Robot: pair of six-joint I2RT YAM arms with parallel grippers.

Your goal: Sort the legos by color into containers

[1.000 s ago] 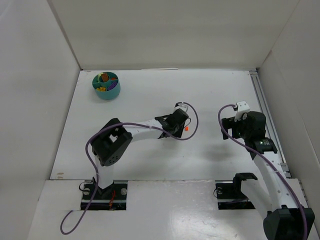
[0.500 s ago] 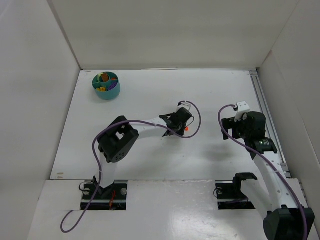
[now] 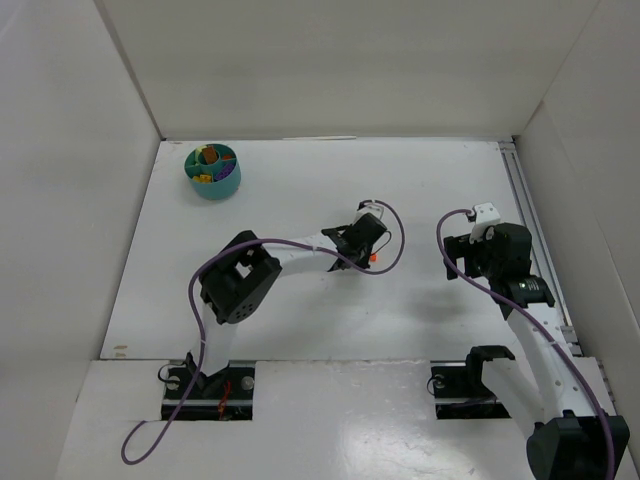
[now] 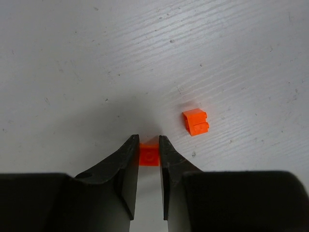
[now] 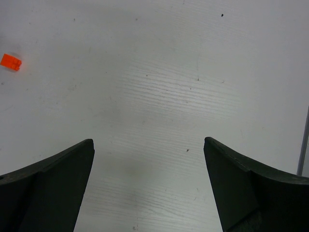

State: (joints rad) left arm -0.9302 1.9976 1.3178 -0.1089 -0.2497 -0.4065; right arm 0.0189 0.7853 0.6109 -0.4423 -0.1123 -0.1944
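Observation:
The tub's orange-holding section [image 3: 228,158] is outward of my left gripper and to its left in the top view. So the matching lego rises, swings there and gets released next.
My left gripper [image 4: 149,145] is shut on a small bright red-orange lego [image 4: 149,154], held between the fingertips just at the table surface. A second red-orange lego [image 4: 195,122] lies loose on the table a little to the right of the fingertips; it also shows in the right wrist view [image 5: 10,62]. In the top view the left gripper [image 3: 366,250] is mid-table with an orange speck [image 3: 371,257] at its tip. The round teal tub [image 3: 212,171] holds several coloured legos at the far left. My right gripper [image 5: 148,142] is open and empty above bare table, also seen in the top view [image 3: 478,258].
White walls enclose the table on the left, back and right. A metal rail [image 3: 525,210] runs along the right edge. The left arm's purple cable [image 3: 385,235] loops beside its wrist.
The left arm has stretched a little further out to the right and away from its base. The right arm has not moved.

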